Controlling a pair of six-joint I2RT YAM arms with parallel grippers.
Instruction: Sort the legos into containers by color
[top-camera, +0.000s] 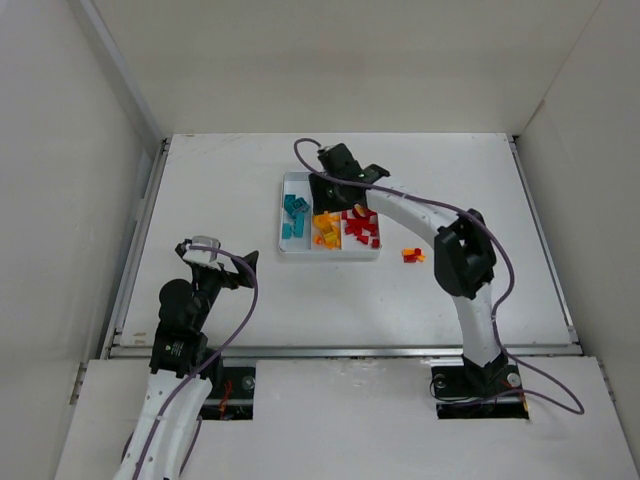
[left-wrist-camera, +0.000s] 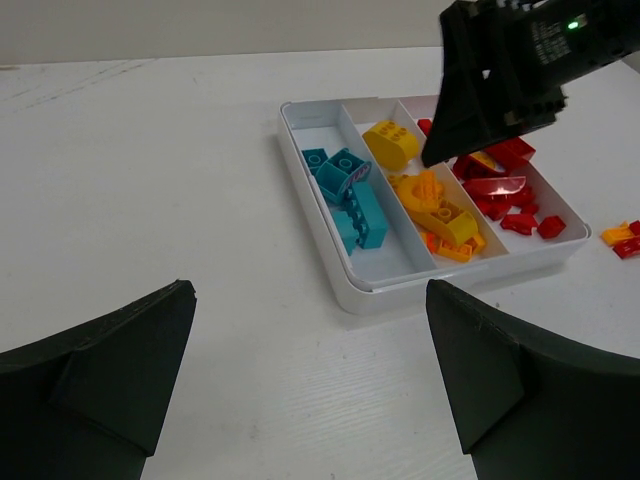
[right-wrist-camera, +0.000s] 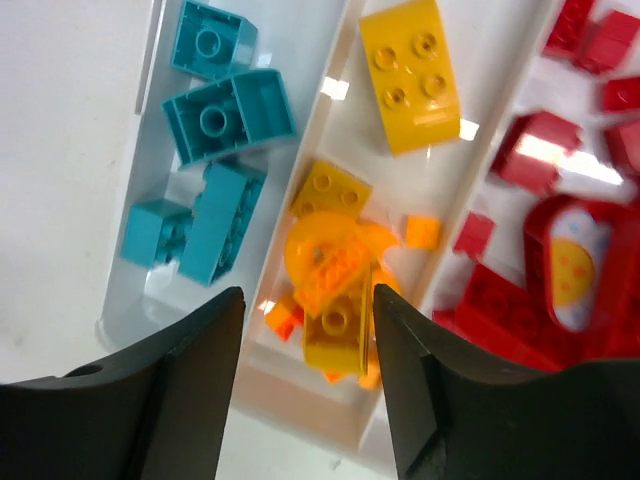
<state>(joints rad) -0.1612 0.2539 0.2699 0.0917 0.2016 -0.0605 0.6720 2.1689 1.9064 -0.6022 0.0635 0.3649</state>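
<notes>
I should swing my right gripper to the right in the top view and then lower it to close on the red and orange clump (top-camera: 412, 255), because it is outside the tray (top-camera: 330, 257).
The white tray (top-camera: 330, 257) holds the legos in three long compartments: teal ones (top-camera: 293, 215) on the left, orange and yellow ones (top-camera: 326, 230) in the middle, red ones (top-camera: 362, 226) on the right. My right gripper (right-wrist-camera: 307, 295) hangs open just above the middle compartment, its jaws either side of a yellow brick (right-wrist-camera: 335, 330) that lies on the orange pile. Teal bricks (right-wrist-camera: 215, 120) and red bricks (right-wrist-camera: 540, 150) show to each side. A small red and orange clump (top-camera: 412, 255) lies on the table right of the tray. My left gripper (left-wrist-camera: 308, 290) stands wide open and holds nothing, well short of the tray (left-wrist-camera: 400, 290).
The right arm (top-camera: 440, 225) reaches over the tray's right side from the near edge. White walls close in the table on the left, back and right. A metal rail (top-camera: 340, 350) runs along the table's near edge.
</notes>
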